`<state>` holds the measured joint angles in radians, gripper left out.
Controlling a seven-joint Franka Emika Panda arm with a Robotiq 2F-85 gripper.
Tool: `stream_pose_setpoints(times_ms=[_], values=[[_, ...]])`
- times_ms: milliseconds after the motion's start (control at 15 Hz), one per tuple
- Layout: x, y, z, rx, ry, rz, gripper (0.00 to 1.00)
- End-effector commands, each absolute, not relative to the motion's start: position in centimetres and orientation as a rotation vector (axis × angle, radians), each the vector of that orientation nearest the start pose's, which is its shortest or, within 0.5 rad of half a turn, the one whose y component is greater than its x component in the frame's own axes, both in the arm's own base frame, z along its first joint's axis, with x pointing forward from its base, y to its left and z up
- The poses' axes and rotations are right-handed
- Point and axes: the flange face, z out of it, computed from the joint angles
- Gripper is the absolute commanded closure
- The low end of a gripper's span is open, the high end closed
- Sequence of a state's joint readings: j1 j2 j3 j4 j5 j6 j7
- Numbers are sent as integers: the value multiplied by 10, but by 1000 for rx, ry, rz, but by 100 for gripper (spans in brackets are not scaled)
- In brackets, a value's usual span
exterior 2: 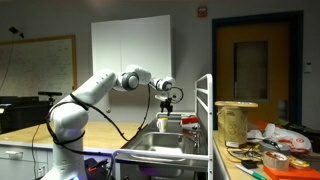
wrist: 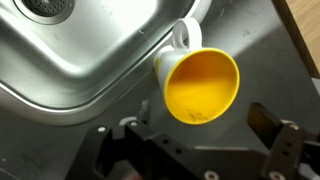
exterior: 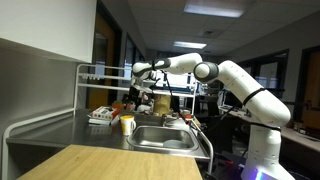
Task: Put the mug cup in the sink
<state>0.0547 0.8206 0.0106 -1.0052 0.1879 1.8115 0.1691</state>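
The spread fingers of my gripper come down astride the mug's rim below it by the sink next, since the mug's opening has room for one.
The mug (wrist: 200, 85) is white outside and yellow inside. It stands upright on the steel counter, right by the corner of the sink (wrist: 80, 55), with its handle pointing toward the basin. In an exterior view the mug (exterior: 127, 124) stands left of the sink (exterior: 165, 138). My gripper (wrist: 205, 140) hangs above the counter just beside the mug, with its two fingers spread wide and nothing between them. It also shows in both exterior views (exterior: 143, 93) (exterior 2: 172, 97), raised above the sink area.
A wire rack (exterior: 90, 75) and a red and white box (exterior: 100, 117) stand behind the mug. A wooden tabletop (exterior: 100, 160) lies in front. A large jar (exterior 2: 235, 122) and clutter (exterior 2: 268, 155) sit on the counter beside the sink (exterior 2: 165, 150).
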Motion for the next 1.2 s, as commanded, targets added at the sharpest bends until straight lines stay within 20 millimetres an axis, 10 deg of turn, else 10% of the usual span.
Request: stream_pose_setpoints(times_ms=[0, 667, 733, 1133], values=[[771, 52, 364, -2958, 306, 109, 0], [762, 13, 311, -2923, 422, 334, 0], [762, 13, 305, -2926, 426, 355, 25], [759, 14, 291, -2921, 440, 434, 65]])
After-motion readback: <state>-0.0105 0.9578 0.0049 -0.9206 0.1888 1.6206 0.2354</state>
